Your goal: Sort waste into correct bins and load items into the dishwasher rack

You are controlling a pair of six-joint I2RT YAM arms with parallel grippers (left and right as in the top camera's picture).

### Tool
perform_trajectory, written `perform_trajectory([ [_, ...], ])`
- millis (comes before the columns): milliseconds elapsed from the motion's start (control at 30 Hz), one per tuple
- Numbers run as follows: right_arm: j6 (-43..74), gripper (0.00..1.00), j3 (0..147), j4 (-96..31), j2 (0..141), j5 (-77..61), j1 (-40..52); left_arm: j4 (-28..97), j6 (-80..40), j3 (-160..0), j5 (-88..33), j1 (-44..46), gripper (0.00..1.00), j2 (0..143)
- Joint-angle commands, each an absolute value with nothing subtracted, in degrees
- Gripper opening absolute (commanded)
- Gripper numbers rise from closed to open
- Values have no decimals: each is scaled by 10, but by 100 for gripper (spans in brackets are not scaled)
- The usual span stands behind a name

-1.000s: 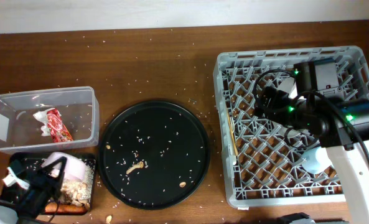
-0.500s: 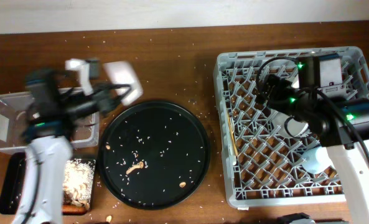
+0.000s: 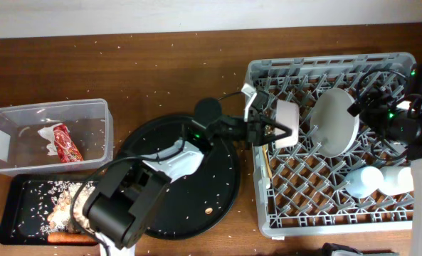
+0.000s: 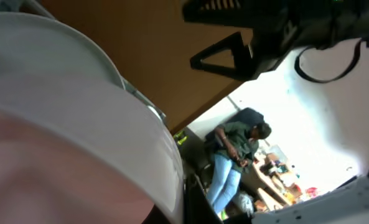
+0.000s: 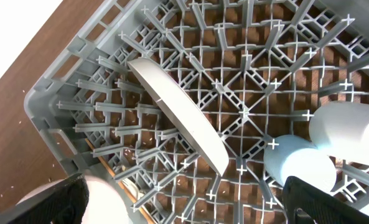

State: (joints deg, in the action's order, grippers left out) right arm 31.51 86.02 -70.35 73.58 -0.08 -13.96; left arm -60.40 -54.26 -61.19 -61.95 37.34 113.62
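The rack wires beside the pale plate are open, so my left gripper needs to lower the white bowl into them next.
My left gripper (image 3: 271, 132) is shut on the white bowl (image 3: 287, 134) and holds it on its side over the left part of the grey dishwasher rack (image 3: 257, 71). The bowl fills the lower left of the left wrist view (image 4: 78, 112). My right gripper (image 3: 358, 107) is open and empty, just right of the pale plate (image 3: 335, 121), which stands on edge among the pegs (image 5: 178, 112). Its fingers (image 5: 184, 196) frame the rack floor. The blue cup (image 3: 360, 181) and the white cup (image 3: 397, 178) lie in the rack's right front. A wooden chopstick (image 3: 265, 153) lies along the rack's left side.
The clear tub (image 3: 11, 117) at the left holds the red wrapper (image 3: 65, 142) and a white napkin piece (image 3: 47, 132). The shallow black tray (image 3: 18, 213) holds food scraps (image 3: 65, 210) and the carrot (image 3: 72, 238). The large round black tray (image 3: 218, 178) lies under my left arm.
My left arm has swung from the bins at the left across to the rack with the bowl. My right gripper has drawn back right, leaving the plate standing uncovered.
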Motion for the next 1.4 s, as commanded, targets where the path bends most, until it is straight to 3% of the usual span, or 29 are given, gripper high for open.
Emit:
perform_trajectory([
  [0, 320, 98, 863, -712, 733, -4, -143, -613, -594, -632, -596, 383, 2, 1173],
  [233, 320, 98, 863, -740, 733, -4, -143, -613, -598, -633, -576, 382, 16, 1208],
  [333, 320, 98, 863, -748, 733, -4, -143, -613, -608, -633, -571, 382, 14, 1220],
  [367, 320, 98, 863, -748, 733, -4, -143, -628, -620, -636, -570, 382, 11, 1220],
  [400, 320, 98, 863, -748, 733, -4, -143, -665, -651, -642, -569, 382, 0, 1220],
  [600, 320, 98, 863, -750, 733, -4, -143, -707, -785, -673, -471, 387, 0, 1220],
  [833, 320, 98, 863, -762, 733, -4, -143, -569, -840, -672, -411, 391, 0, 1221],
  [867, 320, 98, 863, -764, 733, -4, -143, -569, -863, -672, -406, 391, 3, 1221],
  [933, 320, 98, 863, -766, 733, -4, -143, -572, -905, -672, -392, 390, 20, 1221],
  [967, 320, 98, 863, -768, 733, -4, -143, -579, -907, -672, -387, 389, 49, 1221],
  [1000, 320, 98, 863, -770, 733, -4, -143, -580, -907, -672, -393, 383, 99, 1221],
  [1133, 206, 98, 866, -783, 729, -69, -143, -579, -856, -672, -468, 342, 99, 1219],
  [1233, 108, 98, 866, -753, 710, -213, -142, -516, -783, -672, -514, 295, 99, 1187],
  [1300, 73, 98, 869, -726, 680, -286, -142, -376, -661, -673, -502, 265, 99, 1126],
  [1367, 60, 98, 883, -715, 647, -300, -134, -147, -495, -686, -452, 232, 99, 1035],
])
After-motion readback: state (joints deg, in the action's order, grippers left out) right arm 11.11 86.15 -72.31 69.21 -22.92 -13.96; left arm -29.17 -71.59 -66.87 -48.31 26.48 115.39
